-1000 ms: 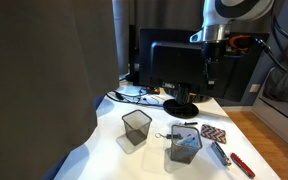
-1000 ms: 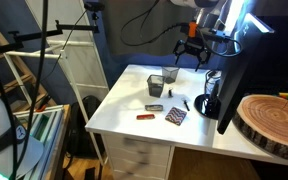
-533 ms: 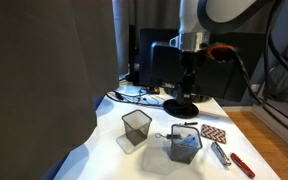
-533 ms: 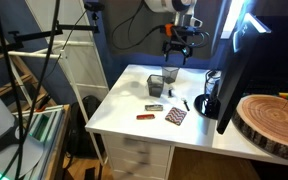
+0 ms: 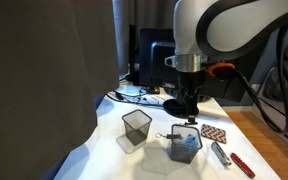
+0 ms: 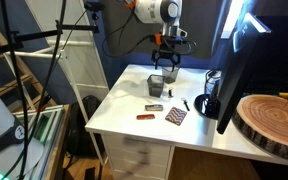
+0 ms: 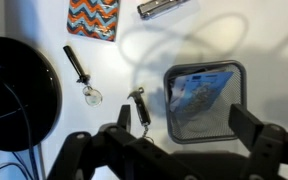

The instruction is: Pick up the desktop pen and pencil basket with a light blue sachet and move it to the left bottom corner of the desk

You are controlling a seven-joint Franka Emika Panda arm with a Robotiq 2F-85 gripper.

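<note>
The gripper's open fingers are already on both sides of the basket's side (image 5: 184, 125) (image 7: 168, 118) next to the small keychain tool, so the gripper will go down onto the basket's rim next, with one finger inside.
The pen and pencil basket (image 5: 184, 146) is a dark mesh cup with the light blue sachet (image 7: 196, 92) inside. It stands on the white desk (image 5: 109, 155). It also shows in an exterior view (image 6: 156, 86) and in the wrist view (image 7: 204, 100). My gripper (image 5: 191, 112) hangs open just above it, not touching. In the wrist view the open fingers (image 7: 184, 135) straddle the near side of the cup. A like mesh cup with no blue (image 5: 136, 127) stands beside it, also in an exterior view (image 6: 170, 75).
A patterned pouch (image 7: 92, 18), a silver tool (image 7: 164, 7), a black pen-like piece (image 7: 76, 65) and a small keychain tool (image 7: 139, 106) lie near the cup. A red tool (image 5: 242, 165) lies further out. The monitor's round black base (image 7: 14, 95) and the monitor (image 5: 174, 60) stand behind.
The arm has swung from high up by the monitor down and across to hang over the cup with the blue sachet. The cups have not moved.
</note>
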